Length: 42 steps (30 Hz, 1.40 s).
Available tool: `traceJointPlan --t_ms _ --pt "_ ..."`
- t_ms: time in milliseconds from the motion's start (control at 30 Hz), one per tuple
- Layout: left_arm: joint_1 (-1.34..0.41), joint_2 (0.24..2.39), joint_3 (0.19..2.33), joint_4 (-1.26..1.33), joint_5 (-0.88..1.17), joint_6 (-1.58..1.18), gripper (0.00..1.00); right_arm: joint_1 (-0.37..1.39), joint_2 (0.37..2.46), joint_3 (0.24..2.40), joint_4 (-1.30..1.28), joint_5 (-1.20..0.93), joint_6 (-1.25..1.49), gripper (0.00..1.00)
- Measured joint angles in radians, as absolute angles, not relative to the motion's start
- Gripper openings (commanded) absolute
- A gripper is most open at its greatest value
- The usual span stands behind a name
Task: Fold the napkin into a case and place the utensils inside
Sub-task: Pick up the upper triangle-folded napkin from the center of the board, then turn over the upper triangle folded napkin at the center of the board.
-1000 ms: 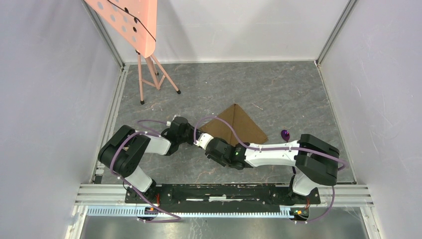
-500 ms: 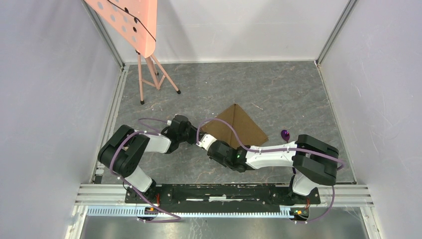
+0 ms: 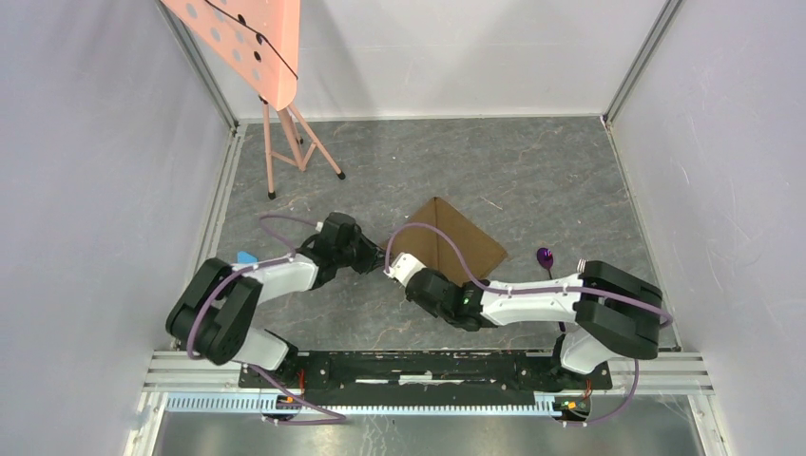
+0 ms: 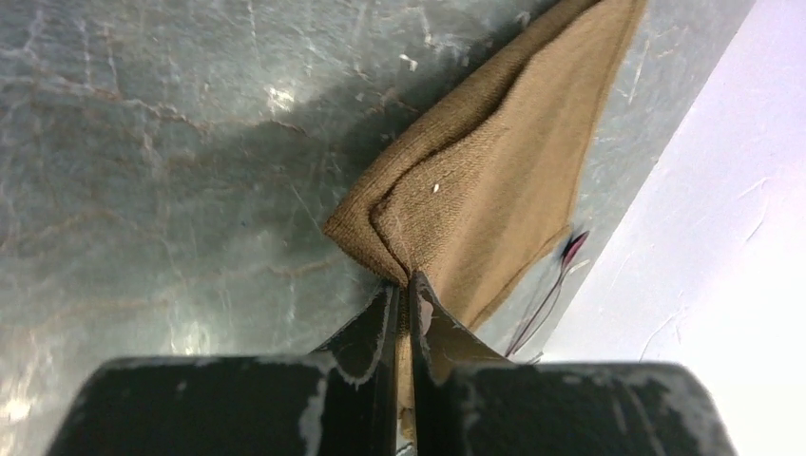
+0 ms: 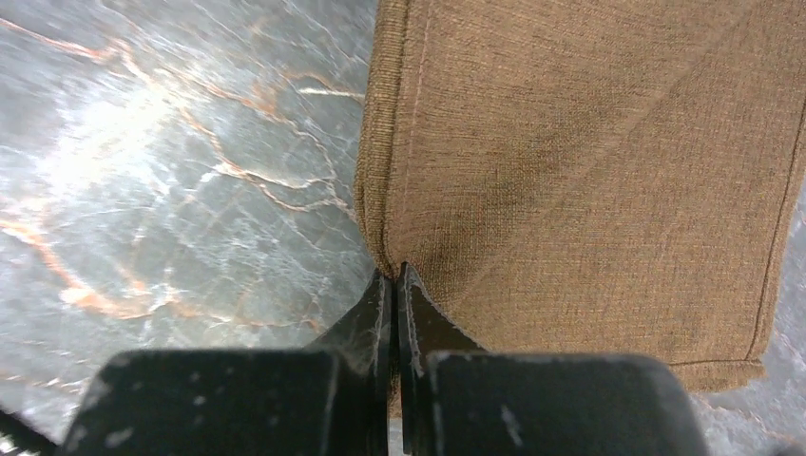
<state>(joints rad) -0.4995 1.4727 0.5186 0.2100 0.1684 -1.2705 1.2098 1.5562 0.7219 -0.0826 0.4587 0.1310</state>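
The napkin lies slanted, so I will swing my left gripper outward with a turn to the tabletop (image 3: 411, 203) beside the napkin's far corner and let go of the pinched cloth.
The tan-brown napkin (image 3: 454, 239) lies folded on the grey table, near the middle. My left gripper (image 3: 380, 258) is shut on its near-left corner; the left wrist view shows the cloth (image 4: 494, 180) pinched between the jaws. My right gripper (image 3: 390, 266) is shut on the napkin's folded edge just beside it; the right wrist view shows the cloth (image 5: 589, 171) spread flat ahead. A purple-handled utensil (image 3: 545, 256) and a silvery utensil (image 3: 578, 262) lie right of the napkin, partly hidden by the right arm. The purple utensil also shows blurred in the left wrist view (image 4: 573, 247).
A pink stand (image 3: 285, 133) with a perforated board stands at the far left. A small blue block (image 3: 247, 256) shows beside the left arm. White walls enclose the table on three sides. A metal rail (image 3: 418, 366) runs along the near edge.
Both grippers have moved slightly, the left one also rising with the napkin's corner. The napkin's outline stayed much the same but shifted slightly left. The blue block came into view.
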Motion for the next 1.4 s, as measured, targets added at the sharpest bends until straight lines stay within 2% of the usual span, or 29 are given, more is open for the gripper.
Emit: traceJointPlan --t_ms 200,333,533,700,833,1000,1133,1400 --pt "-0.479 1.265 0.653 -0.208 0.097 -1.27 0.02 1.206 1.521 0.768 -0.059 0.289 0.169 0.0" --pt "-0.434 1.126 0.777 -0.553 -0.001 -1.27 0.02 1.205 1.536 0.828 0.046 0.089 0.241 0.0" --pt "-0.329 0.903 0.999 -1.064 -0.144 -1.26 0.02 1.201 1.614 0.877 0.334 -0.203 0.404 0.0" --pt "-0.324 0.852 1.21 -1.275 -0.214 -1.21 0.02 1.188 1.679 0.861 0.717 -0.437 0.65 0.0" --pt "-0.329 0.995 1.249 -1.302 -0.234 -1.164 0.02 1.123 1.758 0.771 1.044 -0.546 0.864 0.0" --pt "-0.37 1.383 1.242 -1.158 -0.201 -1.068 0.02 0.954 1.875 0.606 1.263 -0.597 1.037 0.0" --pt "-0.431 1.666 1.288 -1.01 -0.136 -0.968 0.02 0.835 1.925 0.504 1.321 -0.631 1.074 0.0" --pt "-0.491 1.939 1.452 -0.776 0.003 -0.865 0.02 0.653 1.956 0.453 1.276 -0.692 0.975 0.0"
